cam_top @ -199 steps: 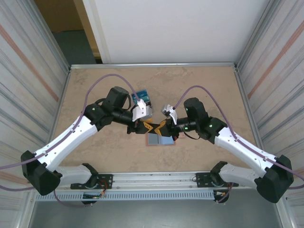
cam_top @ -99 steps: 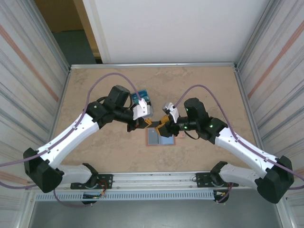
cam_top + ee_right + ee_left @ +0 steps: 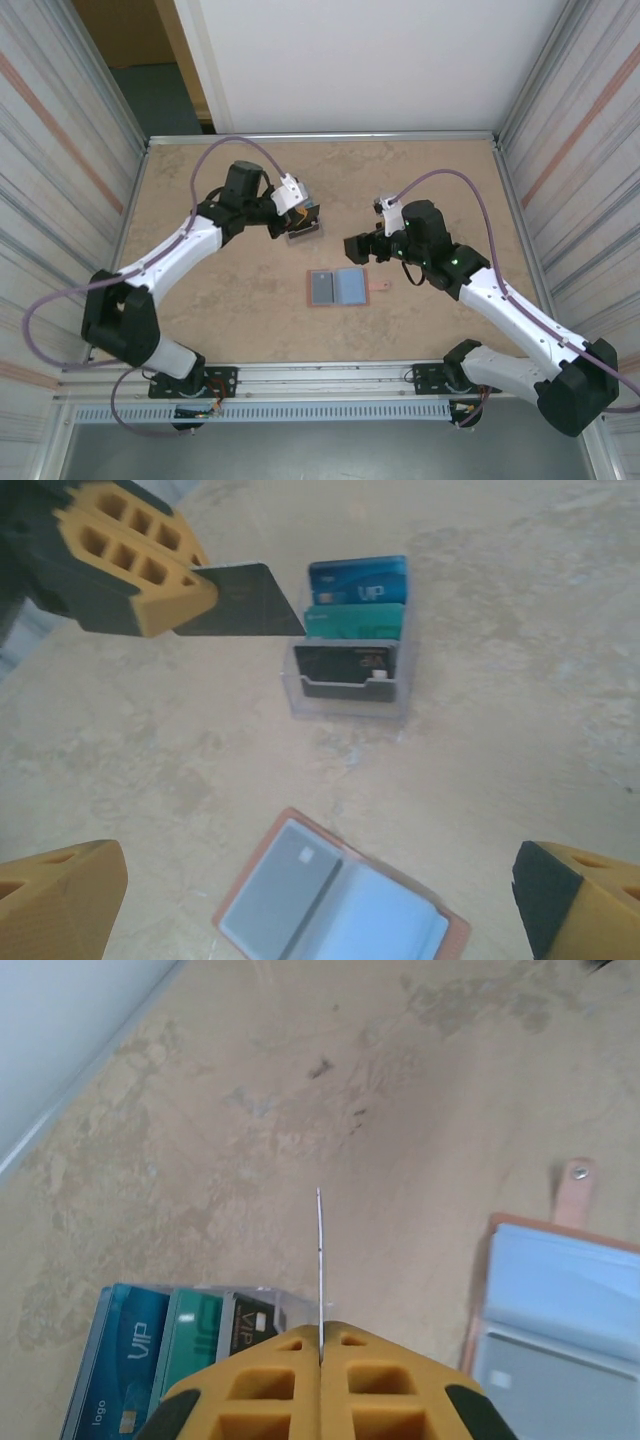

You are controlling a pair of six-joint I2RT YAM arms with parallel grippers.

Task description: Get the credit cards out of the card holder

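The black-card row of the clear stand is below my left gripper, so my left gripper should lower the matching dark card into that row next and let go of it.
The salmon-pink card holder [image 3: 341, 288] lies open and flat on the table, light blue lining up, its little tab [image 3: 381, 287] pointing right. A grey card [image 3: 280, 884] sits in its left pocket. My left gripper [image 3: 321, 1335] is shut on a dark credit card [image 3: 246, 602], seen edge-on in the left wrist view, and holds it just above the clear card stand [image 3: 349, 670]. In the top view the left gripper [image 3: 296, 212] is up-left of the holder. My right gripper [image 3: 358, 248] hovers open above the holder's upper right with nothing between its fingers.
The clear stand [image 3: 307, 228] holds blue, teal and black cards upright in stepped rows. Bare beige tabletop [image 3: 420, 180] surrounds everything. Metal rails and striped walls close in the table on the left and right, with a white wall behind.
Both grippers have left the card holder. The left one moved up-left to the stand with a card pinched in it. The right one backed off to the right.
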